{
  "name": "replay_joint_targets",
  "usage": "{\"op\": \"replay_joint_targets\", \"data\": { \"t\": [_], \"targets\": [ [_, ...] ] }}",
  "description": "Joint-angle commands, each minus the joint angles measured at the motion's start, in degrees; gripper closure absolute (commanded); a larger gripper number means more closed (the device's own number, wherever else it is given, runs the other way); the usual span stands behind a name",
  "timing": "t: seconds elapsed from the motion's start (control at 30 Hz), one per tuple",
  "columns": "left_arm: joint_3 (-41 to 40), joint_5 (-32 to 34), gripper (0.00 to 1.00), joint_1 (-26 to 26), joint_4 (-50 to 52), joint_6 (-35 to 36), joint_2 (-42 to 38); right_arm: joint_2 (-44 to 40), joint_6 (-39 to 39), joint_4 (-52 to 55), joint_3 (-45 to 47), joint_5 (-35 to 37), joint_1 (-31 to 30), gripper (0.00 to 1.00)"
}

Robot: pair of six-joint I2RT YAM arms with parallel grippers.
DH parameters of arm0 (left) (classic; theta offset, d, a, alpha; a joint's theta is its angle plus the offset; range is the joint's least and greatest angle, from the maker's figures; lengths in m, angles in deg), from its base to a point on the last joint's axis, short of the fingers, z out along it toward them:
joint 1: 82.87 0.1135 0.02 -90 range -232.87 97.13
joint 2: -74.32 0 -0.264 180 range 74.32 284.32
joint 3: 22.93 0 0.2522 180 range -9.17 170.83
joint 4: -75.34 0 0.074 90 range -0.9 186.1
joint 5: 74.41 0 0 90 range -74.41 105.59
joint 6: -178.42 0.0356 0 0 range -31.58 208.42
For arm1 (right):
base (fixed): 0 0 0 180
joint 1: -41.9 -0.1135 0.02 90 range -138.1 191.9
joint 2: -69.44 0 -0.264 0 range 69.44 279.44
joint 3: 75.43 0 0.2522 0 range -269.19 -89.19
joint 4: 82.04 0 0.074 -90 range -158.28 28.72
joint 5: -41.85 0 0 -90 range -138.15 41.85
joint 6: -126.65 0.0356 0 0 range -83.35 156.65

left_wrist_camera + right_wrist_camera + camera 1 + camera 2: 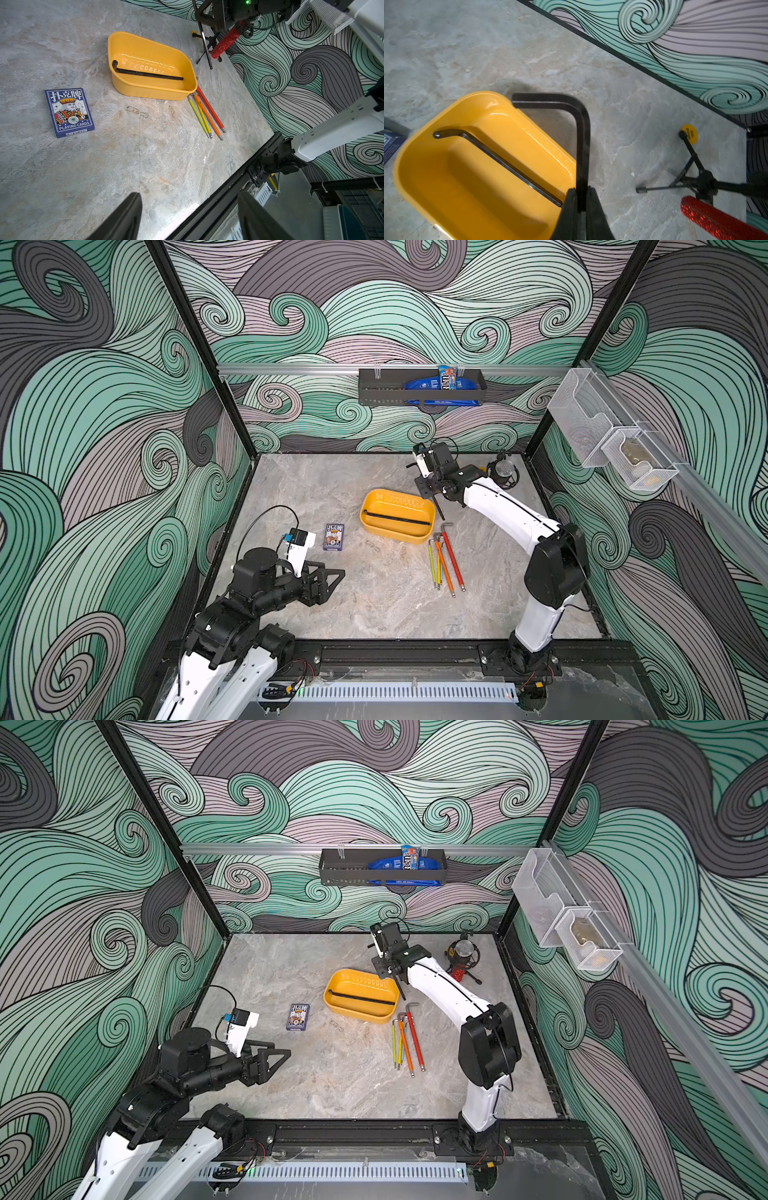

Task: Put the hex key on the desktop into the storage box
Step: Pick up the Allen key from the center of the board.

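Note:
The key in the right gripper slants past the box's rim, so the gripper should next swing and turn over the box and go down toward the box's open bottom, beside the lying key, to let go.
The yellow storage box sits mid-desktop with one black hex key lying inside it lengthwise. My right gripper hovers at the box's right end, shut on a second black hex key. That key's long arm hangs down from the fingertips and its short arm bends sideways above them. Several coloured hex keys, red, orange and yellow-green among them, lie in front of the box. My left gripper waits near the left front, open and empty.
A blue playing-card pack lies left of the box. A microphone on a small tripod stands at the back right, close behind my right arm. A black wall rack and white mesh baskets hang on the walls.

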Motion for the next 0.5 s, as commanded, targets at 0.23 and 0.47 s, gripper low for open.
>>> {"op": "replay_joint_targets", "data": {
  "t": [0.23,0.47],
  "targets": [
    [2.3,-0.3,0.25,-0.2,1.4,-1.2,-0.7,2.9,-26.1,-8.6,0.7,-8.1,-5.7,1.00],
    [3.3,-0.2,0.25,-0.3,2.3,-1.7,-0.7,8.6,-31.2,-8.5,-0.3,-4.4,-8.1,1.00]
  ]
}}
